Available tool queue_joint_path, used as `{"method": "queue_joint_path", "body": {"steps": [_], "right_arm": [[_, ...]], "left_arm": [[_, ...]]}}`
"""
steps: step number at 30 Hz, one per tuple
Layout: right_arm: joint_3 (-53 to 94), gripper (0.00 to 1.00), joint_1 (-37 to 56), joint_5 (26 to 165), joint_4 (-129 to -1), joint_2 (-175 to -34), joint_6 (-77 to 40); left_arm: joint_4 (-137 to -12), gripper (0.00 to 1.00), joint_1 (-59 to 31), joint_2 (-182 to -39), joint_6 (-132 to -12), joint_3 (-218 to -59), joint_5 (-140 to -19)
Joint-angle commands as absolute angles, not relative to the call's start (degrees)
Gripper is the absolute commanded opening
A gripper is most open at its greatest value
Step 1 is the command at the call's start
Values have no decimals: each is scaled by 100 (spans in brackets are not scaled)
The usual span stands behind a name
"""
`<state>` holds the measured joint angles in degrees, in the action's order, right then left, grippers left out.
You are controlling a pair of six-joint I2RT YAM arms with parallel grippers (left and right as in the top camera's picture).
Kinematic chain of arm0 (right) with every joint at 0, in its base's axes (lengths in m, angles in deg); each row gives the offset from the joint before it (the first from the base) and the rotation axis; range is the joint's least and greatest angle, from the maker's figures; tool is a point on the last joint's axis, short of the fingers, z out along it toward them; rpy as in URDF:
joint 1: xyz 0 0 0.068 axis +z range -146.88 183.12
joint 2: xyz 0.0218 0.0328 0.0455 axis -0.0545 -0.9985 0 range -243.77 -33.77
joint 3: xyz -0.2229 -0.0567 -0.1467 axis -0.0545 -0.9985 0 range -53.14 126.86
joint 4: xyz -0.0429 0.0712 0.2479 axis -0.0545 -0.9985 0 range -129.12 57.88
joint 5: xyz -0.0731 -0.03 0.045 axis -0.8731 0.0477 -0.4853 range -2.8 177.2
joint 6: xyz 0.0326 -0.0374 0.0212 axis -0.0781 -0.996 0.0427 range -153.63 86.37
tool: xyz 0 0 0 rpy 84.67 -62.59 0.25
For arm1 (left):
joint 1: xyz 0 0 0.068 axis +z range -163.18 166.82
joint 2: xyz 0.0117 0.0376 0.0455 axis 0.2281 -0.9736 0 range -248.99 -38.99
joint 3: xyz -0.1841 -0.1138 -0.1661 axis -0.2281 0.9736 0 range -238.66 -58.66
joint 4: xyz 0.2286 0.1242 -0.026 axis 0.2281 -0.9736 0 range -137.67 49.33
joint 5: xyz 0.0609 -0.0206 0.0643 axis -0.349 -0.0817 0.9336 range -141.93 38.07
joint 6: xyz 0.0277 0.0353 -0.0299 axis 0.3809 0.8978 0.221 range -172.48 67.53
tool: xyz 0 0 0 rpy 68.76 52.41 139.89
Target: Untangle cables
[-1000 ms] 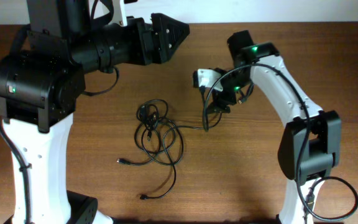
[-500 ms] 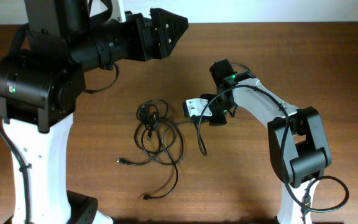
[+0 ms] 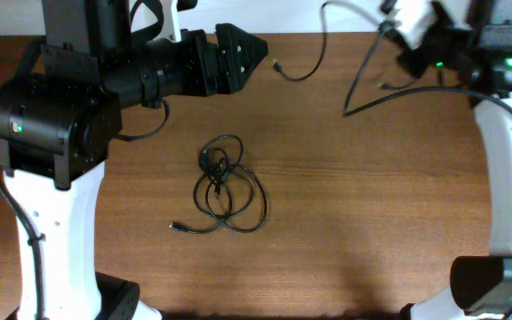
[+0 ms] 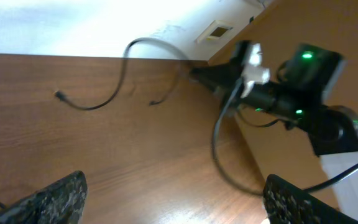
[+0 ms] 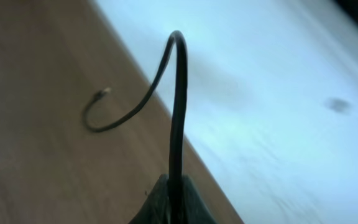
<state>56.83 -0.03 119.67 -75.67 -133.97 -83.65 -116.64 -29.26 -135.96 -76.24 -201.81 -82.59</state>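
Note:
The cable is already apart from the bundle. My right gripper will swing to the right in the overhead view to the table's side edge next and let go of the cable.
A knotted bundle of thin black cables lies mid-table, one plug end trailing at its lower left. My right gripper hangs high over the far right edge, shut on a separate black cable. That cable's two ends dangle toward the table behind the bundle. In the right wrist view this cable rises straight out of the closed right gripper. My left gripper is open above the far side of the table, well clear of the bundle. The left wrist view shows the left gripper with nothing between its fingers.
The brown wooden table ends at a white wall along the back. My left arm's bulky black and white body stands over the table's left side. The right arm's white link runs down the right edge.
My right gripper has shut on a cable beside the bundle and swung up to the far right, pulling that cable free. The bundle is now smaller. The left arm has barely moved.

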Motion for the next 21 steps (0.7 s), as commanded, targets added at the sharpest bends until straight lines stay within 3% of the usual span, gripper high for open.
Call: {"method": "queue_joint_path", "body": {"steps": [1, 4, 12, 15, 19, 21], "right_arm": [[5784, 4, -1109, 12010, -6966, -13084, -6682], [5784, 4, -2189, 12010, -6872, -13076, -6157], [5775, 4, -4453, 11967, -6722, -13275, -6162], [5771, 4, -4897, 11733, -6809, -13509, -6160], [5766, 4, -5256, 9482, -6805, -13635, -5403], [5766, 4, -5336, 9484, -6728, -13666, -5410]], "left_arm": [[-11756, 91, -2926, -13484, -7493, -20245, -8257], [-11795, 91, -2928, -13484, -7471, -20245, -8257], [-11924, 92, -2928, -13484, -7471, -20245, -8254], [-11917, 91, -2928, -13484, -7474, -20245, -8254], [-11970, 92, -2928, -13484, -7474, -20245, -8254], [-11968, 91, -2928, -13484, -7474, -20245, -8254]]}}
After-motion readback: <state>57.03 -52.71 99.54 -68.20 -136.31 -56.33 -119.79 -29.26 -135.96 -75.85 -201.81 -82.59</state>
